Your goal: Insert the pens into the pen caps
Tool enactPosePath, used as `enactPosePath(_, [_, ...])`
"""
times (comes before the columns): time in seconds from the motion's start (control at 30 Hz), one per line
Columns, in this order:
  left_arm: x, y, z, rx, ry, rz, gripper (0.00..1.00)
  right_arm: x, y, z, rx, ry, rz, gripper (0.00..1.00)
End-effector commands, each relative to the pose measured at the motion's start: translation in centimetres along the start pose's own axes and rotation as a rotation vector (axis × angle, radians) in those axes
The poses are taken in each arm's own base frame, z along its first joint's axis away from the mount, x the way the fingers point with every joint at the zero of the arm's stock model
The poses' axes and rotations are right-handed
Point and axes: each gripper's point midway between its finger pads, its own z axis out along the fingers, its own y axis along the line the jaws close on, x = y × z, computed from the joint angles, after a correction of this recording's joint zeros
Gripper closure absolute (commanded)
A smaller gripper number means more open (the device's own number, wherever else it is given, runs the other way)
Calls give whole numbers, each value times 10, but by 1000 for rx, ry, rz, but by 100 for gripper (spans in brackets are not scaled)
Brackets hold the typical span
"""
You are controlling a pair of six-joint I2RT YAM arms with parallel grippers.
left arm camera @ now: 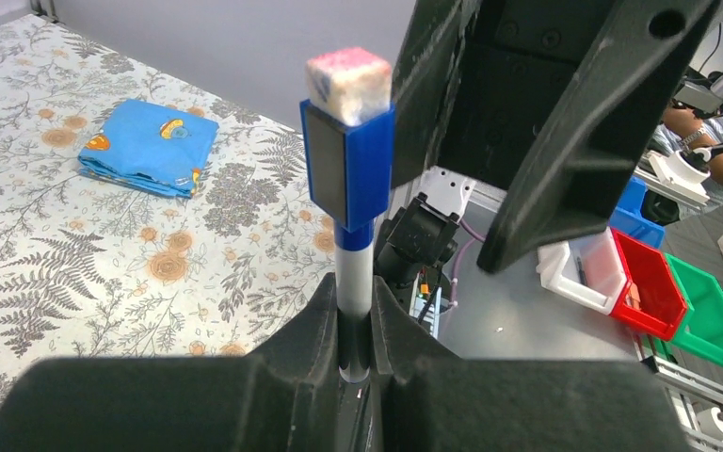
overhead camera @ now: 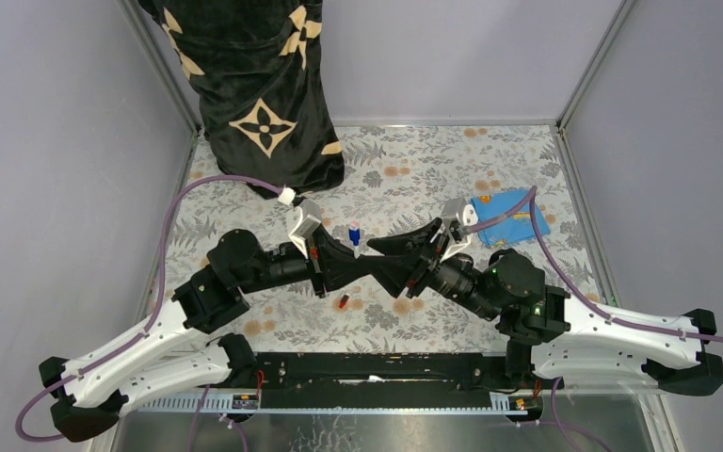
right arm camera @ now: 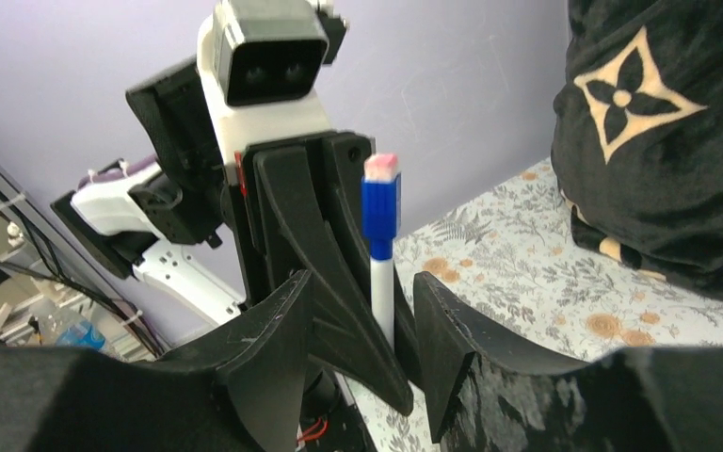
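My left gripper should next tip down and lower to release the pen on the tabletop below, because the cap is on.
A white-barrelled pen (left arm camera: 355, 282) stands upright with my left gripper (left arm camera: 355, 306) shut on its lower barrel. A blue pen cap (left arm camera: 348, 169) with a pinkish-white block on top sits on its upper end. In the top view this pen (overhead camera: 354, 234) is at the table's middle, where my left gripper (overhead camera: 350, 262) and right gripper (overhead camera: 383, 261) meet tip to tip. My right gripper (right arm camera: 362, 292) is open, its fingers apart on either side of the capped pen (right arm camera: 379, 235) without touching it. A small red piece (overhead camera: 344, 302), cap-sized, lies on the table just nearer. Other pens are out of sight.
A folded blue cloth (overhead camera: 508, 218) lies at the back right. A black bag with cream flower marks (overhead camera: 254, 85) stands at the back left. The floral table cover (overhead camera: 405, 169) is walled in grey on three sides. Red, green and white bins (left arm camera: 650, 282) sit off the table.
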Motion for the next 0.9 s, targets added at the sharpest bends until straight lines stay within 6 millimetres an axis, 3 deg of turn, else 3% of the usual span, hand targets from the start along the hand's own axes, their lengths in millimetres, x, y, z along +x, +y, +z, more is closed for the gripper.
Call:
enactPosePath(0.0, [-4, -7, 0, 49, -17, 35, 100, -54, 3, -3, 21, -188, 58, 50])
enactPosePath(0.2, [0, -8, 0, 59, -3, 34, 100, -59, -9, -5, 84, -232, 86, 50])
enactPosePath(0.87, [1, -8, 0, 64, -1, 39, 100, -38, -19, 9, 149, -172, 71, 51])
